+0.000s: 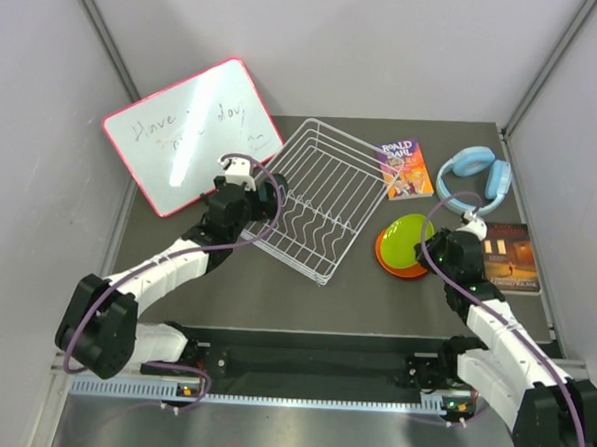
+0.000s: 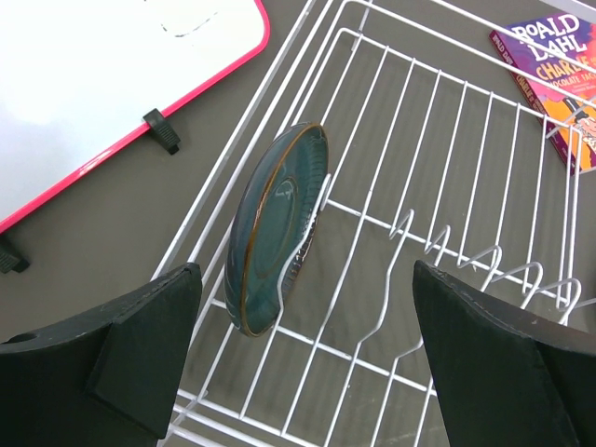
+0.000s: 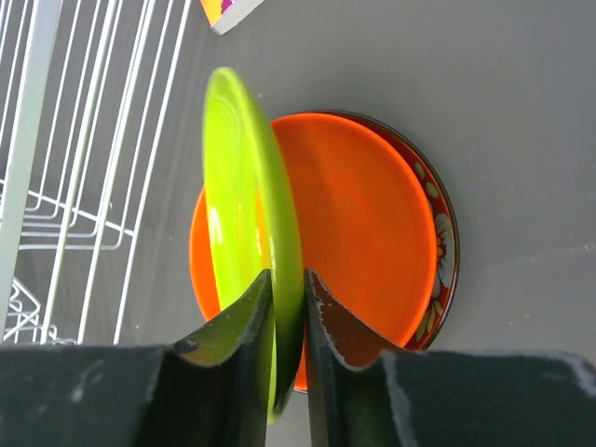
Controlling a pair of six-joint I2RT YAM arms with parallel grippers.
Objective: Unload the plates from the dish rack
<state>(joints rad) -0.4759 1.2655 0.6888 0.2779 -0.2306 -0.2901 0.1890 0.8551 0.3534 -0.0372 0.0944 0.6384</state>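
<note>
The left gripper moves down next until its open fingers straddle the dark teal plate's near rim [image 1: 269, 203] [image 2: 245, 281], since the plate stands on edge in its slot below.
The dark teal plate [image 2: 275, 223] stands on edge in a slot at the left end of the white wire dish rack [image 2: 447, 121]. My left gripper [image 2: 305, 279] hovers open just above the rack [image 1: 320, 200], the plate slightly ahead of its left finger. To the right of the rack, the orange plate [image 3: 363, 223] lies on the dark red flowered plate [image 3: 445, 242]. My right gripper [image 3: 289, 279] is shut on the rim of the lime green plate [image 3: 242, 186], held tilted on edge over that stack [image 1: 401, 267].
A pink-framed whiteboard [image 1: 188, 133] lies left of the rack. A Roald Dahl book [image 1: 406, 169] and blue headphones [image 1: 476, 178] sit at the back right. Another dark book [image 1: 512, 257] lies beside the right arm, near the table's right edge.
</note>
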